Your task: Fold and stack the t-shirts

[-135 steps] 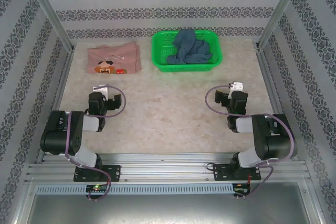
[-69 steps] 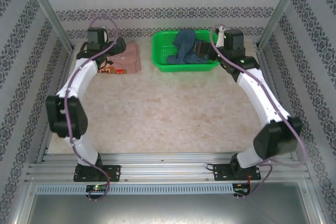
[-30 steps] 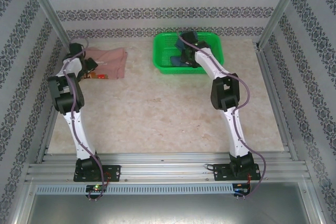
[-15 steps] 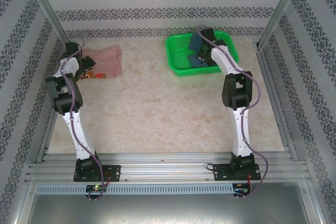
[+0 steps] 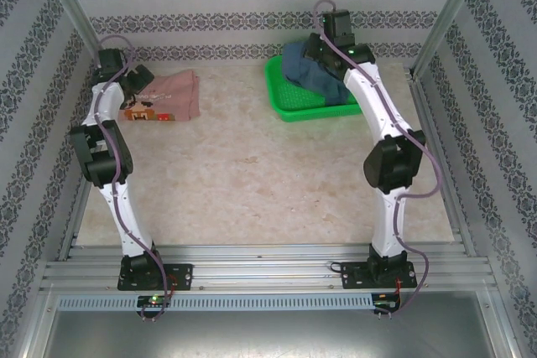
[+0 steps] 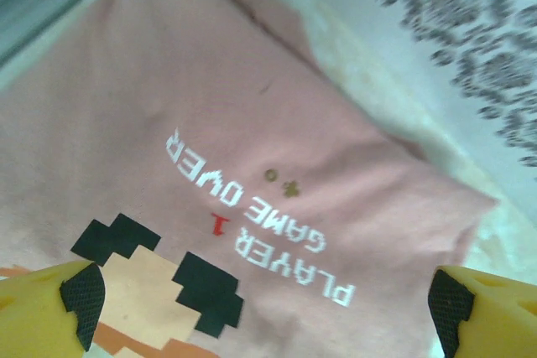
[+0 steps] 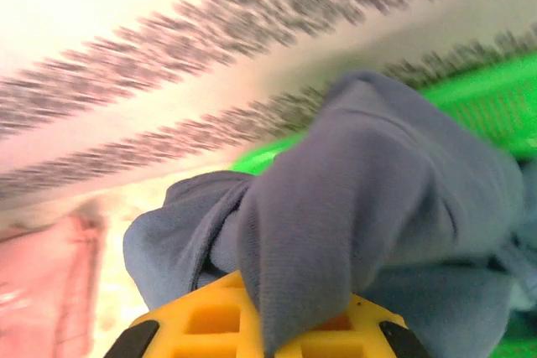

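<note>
The right gripper rises toward the pink t-shirt [image 5: 172,94] next. Then it draws back and down and releases the fold on the bare tabletop beside the green basket.
The dusty pink t-shirt [image 5: 172,94] with its pixel face print lies folded at the table's far left. My left gripper [image 5: 136,83] hovers over its left edge, jaws wide open. In the left wrist view the pink t-shirt [image 6: 252,148] spreads below the open left gripper [image 6: 262,312], nothing between the yellow fingertips [image 6: 50,316]. The slate-blue t-shirt [image 5: 306,69] is bunched and lifted above the green basket [image 5: 285,105], with my right gripper [image 5: 314,53] shut on it. Close up, a fold of the blue t-shirt [image 7: 369,182] is pinched in the right gripper [image 7: 268,329].
The green mesh basket [image 7: 495,94] sits at the far right against the patterned back wall. Metal frame posts [image 5: 75,18] stand at both far corners. The pink t-shirt [image 7: 42,282] shows at the left edge of the right wrist view.
My right gripper has shut on the blue t-shirt and raised it out of the basket, which slid to the right. My left gripper has moved forward and up over the pink shirt's edge.
</note>
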Controlling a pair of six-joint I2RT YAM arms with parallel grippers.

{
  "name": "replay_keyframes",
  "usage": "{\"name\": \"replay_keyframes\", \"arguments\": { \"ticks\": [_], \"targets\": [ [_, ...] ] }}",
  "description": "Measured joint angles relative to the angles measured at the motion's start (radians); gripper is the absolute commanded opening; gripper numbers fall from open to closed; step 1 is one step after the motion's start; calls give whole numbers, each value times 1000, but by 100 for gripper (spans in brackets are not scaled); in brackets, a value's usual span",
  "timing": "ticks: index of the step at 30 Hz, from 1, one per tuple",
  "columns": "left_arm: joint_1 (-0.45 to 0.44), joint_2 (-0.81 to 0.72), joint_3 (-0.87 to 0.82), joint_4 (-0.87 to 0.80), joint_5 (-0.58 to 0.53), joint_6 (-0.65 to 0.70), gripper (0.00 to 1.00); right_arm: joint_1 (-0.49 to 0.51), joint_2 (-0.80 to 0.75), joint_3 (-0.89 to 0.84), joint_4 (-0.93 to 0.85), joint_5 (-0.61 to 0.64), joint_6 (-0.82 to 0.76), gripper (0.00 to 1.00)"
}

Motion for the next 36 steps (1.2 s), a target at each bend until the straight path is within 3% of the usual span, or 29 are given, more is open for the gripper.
{"name": "replay_keyframes", "arguments": {
  "ticks": [9,15,21,27,28,29,30,31,34,36],
  "targets": [
    [-1,-216,-3,-25,31,12,100,118,-304,63,-38,-190,-35,0],
    [-21,-490,-34,-72,117,12,100,229,-454,88,-62,-348,116,0],
    [-40,-802,-180,-93,162,12,100,393,-466,-6,-25,-396,257,0],
    [-92,-971,-388,-124,164,39,100,398,-402,-192,-16,-347,274,0],
    [-116,-987,-433,-125,163,42,100,389,-404,-249,-12,-330,269,3],
    [-151,-1004,-491,-132,161,45,100,378,-408,-316,-3,-312,262,18],
    [-185,-1014,-538,-140,159,46,100,365,-410,-382,5,-297,254,41],
    [-222,-1021,-584,-146,158,47,100,350,-411,-444,12,-284,244,53],
    [-360,-1033,-739,-152,135,44,100,281,-407,-593,-5,-251,188,69],
    [-454,-1032,-836,-156,115,37,100,217,-407,-639,-37,-217,99,89]
  ]
}}
